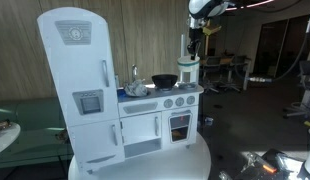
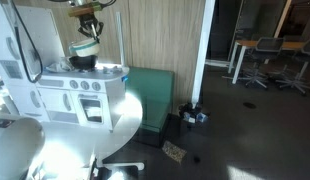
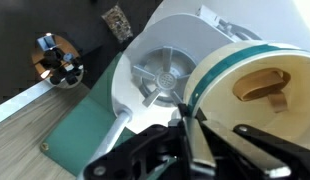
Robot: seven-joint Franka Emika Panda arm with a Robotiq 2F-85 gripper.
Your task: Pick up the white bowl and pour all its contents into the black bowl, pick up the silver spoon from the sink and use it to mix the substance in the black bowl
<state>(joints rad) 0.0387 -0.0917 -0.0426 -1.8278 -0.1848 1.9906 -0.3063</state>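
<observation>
I will carry the white bowl over the bare stove burner (image 2: 111, 69) (image 3: 163, 76) beside the black bowl with my gripper next, lower it there and let go of the white bowl's rim, because the burner is below it.
My gripper (image 1: 195, 48) is shut on the rim of the white bowl (image 1: 188, 68), which has a green rim, and holds it in the air over the right end of the toy kitchen counter. In the wrist view my fingers (image 3: 185, 128) pinch the bowl's wall (image 3: 220, 75), and tan pieces (image 3: 260, 85) lie inside. The black bowl (image 1: 164, 80) stands on the counter, just beside and below the white bowl; it also shows in an exterior view (image 2: 83, 63) under the held bowl (image 2: 85, 48). A crumpled grey-white cloth sits at the sink (image 1: 135, 88); I cannot make out the spoon.
The white toy kitchen (image 1: 80, 90) has a tall fridge on one side and stove knobs (image 1: 175, 101) below the counter. It stands on a round white table (image 2: 120, 115). A green bench stands beside the table. Office chairs (image 2: 260, 60) stand far back.
</observation>
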